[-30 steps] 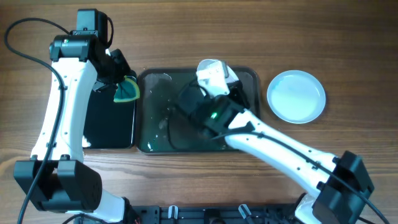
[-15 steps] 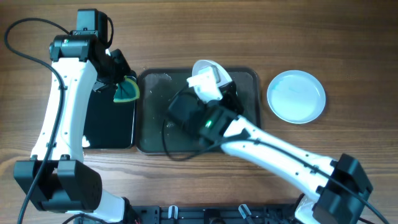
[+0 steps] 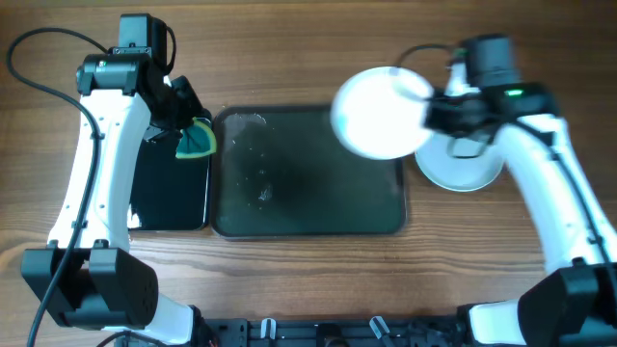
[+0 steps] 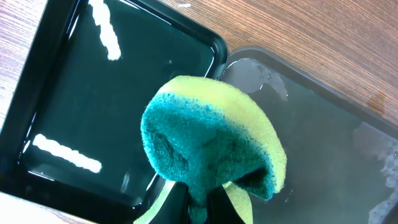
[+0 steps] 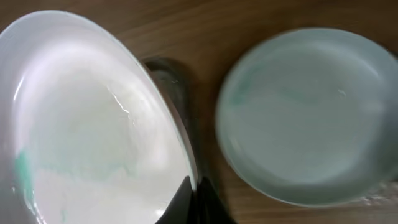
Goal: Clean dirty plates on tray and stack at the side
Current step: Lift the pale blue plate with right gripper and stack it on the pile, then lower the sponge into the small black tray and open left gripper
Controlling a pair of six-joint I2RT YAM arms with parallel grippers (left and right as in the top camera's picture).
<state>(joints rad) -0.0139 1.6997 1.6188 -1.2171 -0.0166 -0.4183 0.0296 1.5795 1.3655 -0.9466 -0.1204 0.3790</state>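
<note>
My right gripper lowers toward the right in the overhead view next and releases the white plate's rim, as the pale blue plate (image 3: pixel 463 166) (image 5: pixel 311 118) lies below it on that side.
My right gripper (image 3: pixel 431 114) is shut on the rim of a white plate (image 3: pixel 381 112) and holds it in the air over the right end of the dark tray (image 3: pixel 308 226). In the right wrist view the white plate (image 5: pixel 93 124) shows a faint teal smear at its left edge, with my right gripper (image 5: pixel 194 190) on its rim. The pale blue plate (image 3: pixel 463 166) lies on the wood right of the tray, also in the right wrist view (image 5: pixel 305 118). My left gripper (image 3: pixel 183 130) is shut on the green sponge (image 3: pixel 198 141), also in the left wrist view (image 4: pixel 211 137), above the black tray.
A narrow black tray (image 3: pixel 169 193) lies left of the dark tray, also in the left wrist view (image 4: pixel 93 106). The dark tray's floor is wet with water streaks (image 3: pixel 260 183). Cables run behind both arms.
The right arm swung from over the dark tray up and to the right, carrying the white plate toward the pale blue plate. The left arm has not moved.
</note>
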